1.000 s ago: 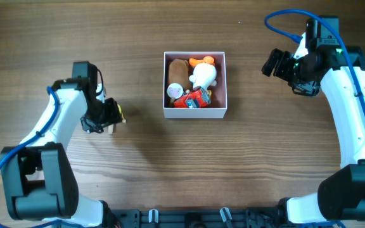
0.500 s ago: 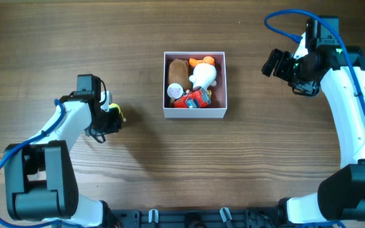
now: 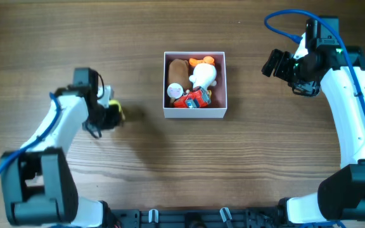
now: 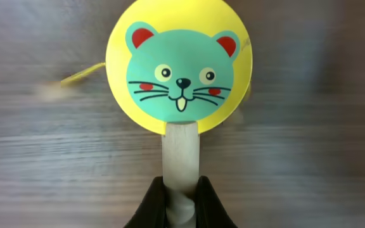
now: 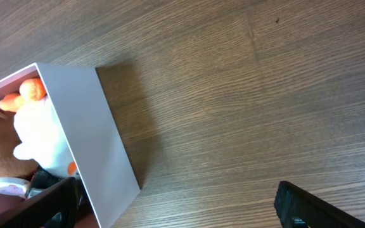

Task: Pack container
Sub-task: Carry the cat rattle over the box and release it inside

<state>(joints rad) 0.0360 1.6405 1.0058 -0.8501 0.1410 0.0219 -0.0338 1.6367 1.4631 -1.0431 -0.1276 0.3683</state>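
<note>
Next, my left gripper needs to lift across, then lower over the brown plush (image 3: pixel 178 69) and red car (image 3: pixel 192 98) to release, as they lie to its right in the overhead view.
The container (image 3: pixel 195 114), a white-walled box with a pink inside, stands mid-table and holds a brown plush (image 3: pixel 178 69), a white duck plush (image 3: pixel 203 75) and a red car (image 3: pixel 192 98). Left of it, my left gripper (image 3: pixel 111 115) is shut on the pale wooden handle (image 4: pixel 180 147) of a yellow disc toy with a teal mouse face (image 4: pixel 180 66). The left gripper (image 4: pixel 181 185) pinches the handle's lower end. My right gripper (image 3: pixel 275 63) hovers open to the right of the container (image 5: pixel 97 142). Nothing lies between the right gripper (image 5: pixel 182 212) fingers.
Bare wood-grain tabletop (image 3: pixel 170 164) surrounds the container on all sides. A blue cable (image 3: pixel 277 25) loops above the right arm. The arm bases sit at the front corners.
My left gripper has closed on the mouse toy's handle and the arm has shifted slightly. The right arm has not moved.
</note>
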